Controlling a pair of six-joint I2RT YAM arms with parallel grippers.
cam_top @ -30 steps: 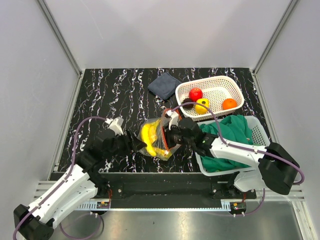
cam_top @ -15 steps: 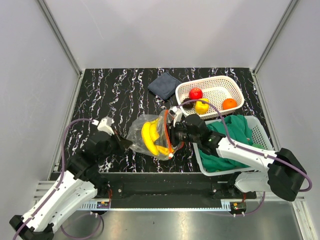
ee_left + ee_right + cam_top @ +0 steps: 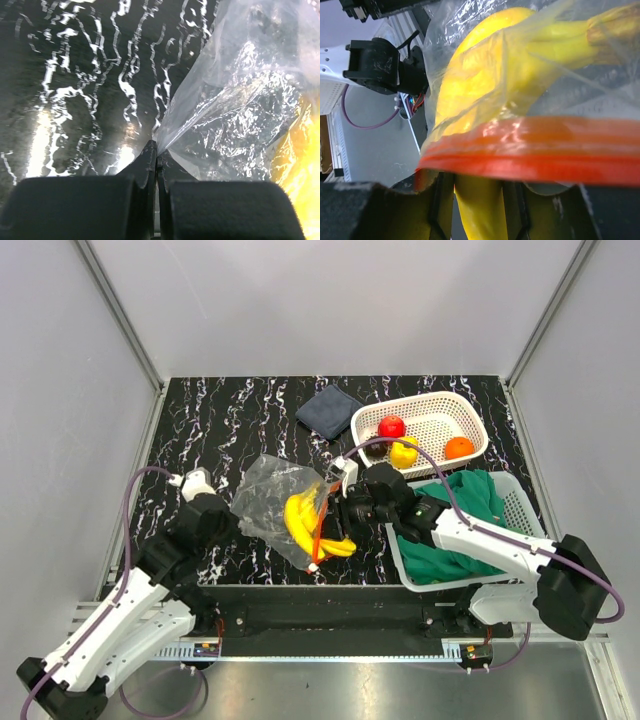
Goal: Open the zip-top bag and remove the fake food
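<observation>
The right gripper draws the bananas out of the bag (image 3: 268,498) and outward next, releasing them over the basket's middle, since the other fake food leaves the white basket's middle (image 3: 429,430) free.
The clear zip-top bag (image 3: 268,498) hangs stretched between my two grippers, its red-orange zip strip (image 3: 535,150) facing right. My left gripper (image 3: 156,150) is shut on the bag's closed corner (image 3: 236,516). The yellow bananas (image 3: 300,520) lie in the bag's mouth, their ends poking out past the strip. My right gripper (image 3: 477,200) is shut on the bananas (image 3: 480,210), just below the strip. The rest of the fake food, a red apple (image 3: 391,426), a yellow pepper-like piece (image 3: 403,452) and an orange (image 3: 458,447), sits in the white basket (image 3: 435,405).
A dark blue folded cloth (image 3: 328,410) lies behind the bag, left of the white basket. A second white basket (image 3: 518,502) at the right holds a green cloth (image 3: 462,505), and my right arm reaches across it. Grey walls close in the table.
My left gripper shut on the bag's corner and drew it back to the left. The bag stretched out, and the bananas now stick out of its mouth.
</observation>
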